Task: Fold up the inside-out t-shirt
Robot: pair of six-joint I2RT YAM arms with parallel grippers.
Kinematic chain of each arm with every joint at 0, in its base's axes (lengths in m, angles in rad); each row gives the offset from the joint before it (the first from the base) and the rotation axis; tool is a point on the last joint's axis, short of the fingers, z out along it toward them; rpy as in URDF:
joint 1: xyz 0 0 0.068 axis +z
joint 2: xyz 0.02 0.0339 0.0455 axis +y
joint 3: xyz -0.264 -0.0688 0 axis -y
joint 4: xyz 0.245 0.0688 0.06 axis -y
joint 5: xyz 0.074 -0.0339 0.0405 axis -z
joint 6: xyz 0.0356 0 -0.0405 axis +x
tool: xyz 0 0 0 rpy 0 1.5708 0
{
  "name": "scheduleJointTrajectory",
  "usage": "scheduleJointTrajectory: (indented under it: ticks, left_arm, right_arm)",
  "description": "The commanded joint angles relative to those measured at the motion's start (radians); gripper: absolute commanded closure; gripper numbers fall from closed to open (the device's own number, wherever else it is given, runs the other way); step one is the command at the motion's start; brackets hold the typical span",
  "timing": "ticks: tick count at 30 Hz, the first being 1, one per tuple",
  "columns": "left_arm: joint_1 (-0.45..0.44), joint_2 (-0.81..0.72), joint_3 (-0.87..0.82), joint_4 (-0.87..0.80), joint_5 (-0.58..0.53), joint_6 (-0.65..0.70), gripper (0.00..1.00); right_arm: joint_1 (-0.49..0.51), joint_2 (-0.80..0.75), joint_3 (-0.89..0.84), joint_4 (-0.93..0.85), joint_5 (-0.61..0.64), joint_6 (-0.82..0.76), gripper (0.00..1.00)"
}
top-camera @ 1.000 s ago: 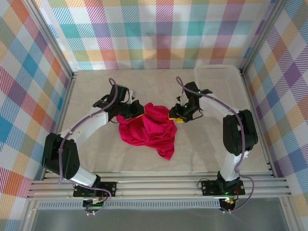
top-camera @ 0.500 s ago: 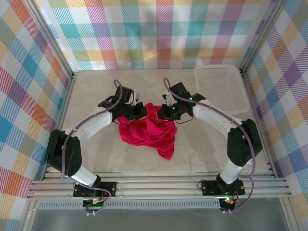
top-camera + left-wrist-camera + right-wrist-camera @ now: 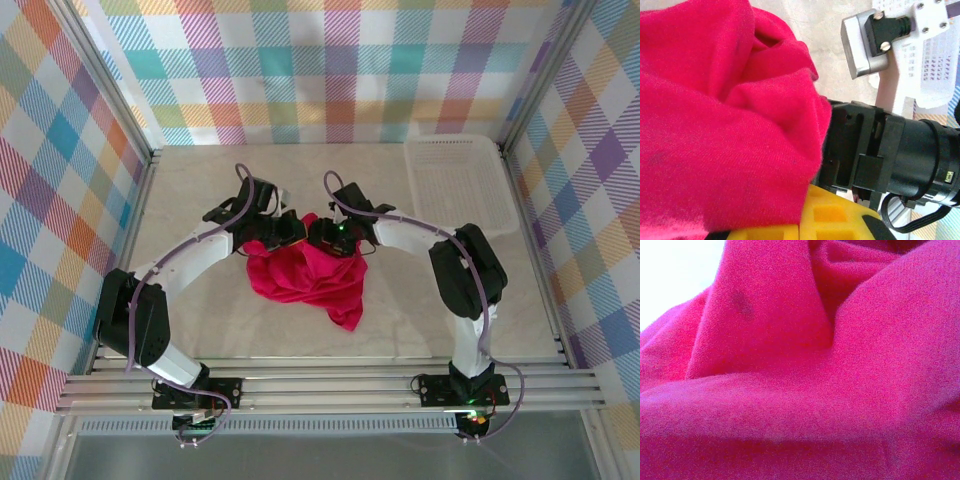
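Observation:
My left gripper will next lower the t-shirt's bunch, spilling over its yellow fingers, to the heap's top edge (image 3: pixel 304 240) and release it where the t-shirt already lies crumpled.
The inside-out t-shirt (image 3: pixel 305 275) is a crumpled red heap in the middle of the table. My left gripper (image 3: pixel 285 232) is at the heap's upper left edge, shut on a bunch of the t-shirt (image 3: pixel 715 125), which spills over its yellow fingers (image 3: pixel 840 220). My right gripper (image 3: pixel 325 236) sits on the heap's top edge, right next to the left one. The right arm's black wrist (image 3: pixel 880 155) presses against the cloth. Red folds (image 3: pixel 800 390) hide the right fingers, so I cannot make out their state.
A white plastic basket (image 3: pixel 460 180) stands at the back right of the marble-patterned table (image 3: pixel 200 320); its mesh wall (image 3: pixel 940 65) shows behind the right wrist. Checkered walls close in the back and both sides. Bare tabletop lies left, right and in front of the heap.
The right arm has swung left along the t-shirt's top edge, from its right corner to right beside the left gripper. The left gripper has barely moved.

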Motion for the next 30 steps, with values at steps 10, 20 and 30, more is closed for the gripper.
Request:
scheduleJointTrajectory:
  ticks: [10,20,30]
  left_arm:
    - [0.006,-0.043,0.009,-0.014,0.009,0.006,1.00]
    - [0.093,0.035,0.053,-0.044,-0.017,0.076,1.00]
    - [0.144,0.163,0.070,-0.009,0.012,0.086,1.00]
  right_arm:
    - [0.024,0.088,0.017,0.128,0.038,0.174,0.89]
    - [0.021,-0.242,0.158,-0.342,-0.088,-0.178,1.00]
    - [-0.088,-0.444,0.256,-0.417,-0.338,-0.174,1.00]
